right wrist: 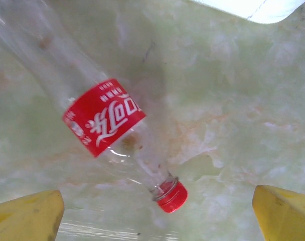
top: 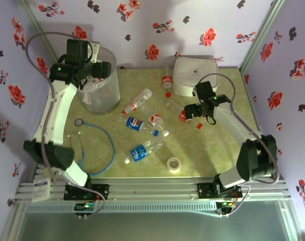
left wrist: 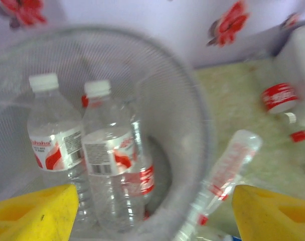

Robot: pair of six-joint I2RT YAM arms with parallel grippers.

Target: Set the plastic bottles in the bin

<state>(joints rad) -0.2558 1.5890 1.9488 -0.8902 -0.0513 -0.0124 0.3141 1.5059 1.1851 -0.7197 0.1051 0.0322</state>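
Observation:
The right gripper turns to match the bottle's angle to its fingers next, then lowers around the red label's cap-side edge below and closes.
The bin stands at the back left, and my left gripper hangs open over its mouth. In the left wrist view the yellow fingers are wide apart above the bin's rim, with nothing between them. Two white-capped, red-labelled plastic bottles stand inside. My right gripper is open just above a red-labelled, red-capped bottle lying on the table; its fingers straddle the cap end without touching. More bottles lie mid-table.
A white lidded box sits at the back right, with a red-labelled bottle beside it. A tape roll lies near the front. A blue stethoscope lies front left. The red cap by the right gripper is on the lying bottle.

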